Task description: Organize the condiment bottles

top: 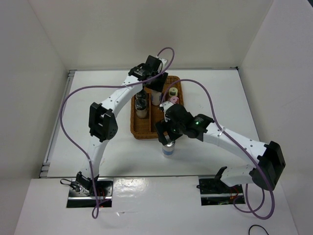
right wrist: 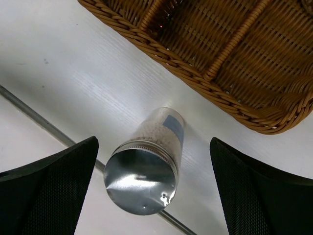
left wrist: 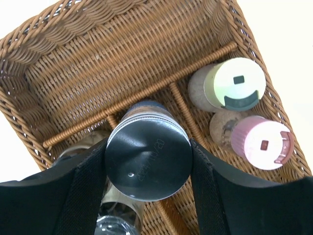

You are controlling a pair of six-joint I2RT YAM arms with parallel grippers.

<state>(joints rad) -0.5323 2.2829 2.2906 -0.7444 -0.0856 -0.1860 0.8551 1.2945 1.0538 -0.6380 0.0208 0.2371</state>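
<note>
I should next lower my right gripper a little and move it back toward the metal seam, onto the lid's sides [top: 169,145] [right wrist: 141,180], because the silver lid is off-centre between my open fingers.
My left gripper [left wrist: 149,164] is shut on a dark shiny-lidded jar [left wrist: 149,156], with both pads pressed on the lid's sides, over the wicker tray [left wrist: 98,54]. In the tray's right compartments stand a pale yellow-green-lidded jar [left wrist: 234,84] and a pink-lidded jar [left wrist: 261,142]. Another jar [left wrist: 115,223] shows partly below the held one. My right gripper [right wrist: 151,188] is open around a silver-lidded jar with a blue label [right wrist: 142,181], which stands on the table just outside the tray; neither finger touches it. From above, that jar [top: 168,149] is in front of the tray [top: 139,131].
The tray's woven rim [right wrist: 195,78] lies close beyond the silver-lidded jar. A metal seam line [right wrist: 34,120] crosses the table. White walls enclose the table on three sides. Purple cables loop over both arms.
</note>
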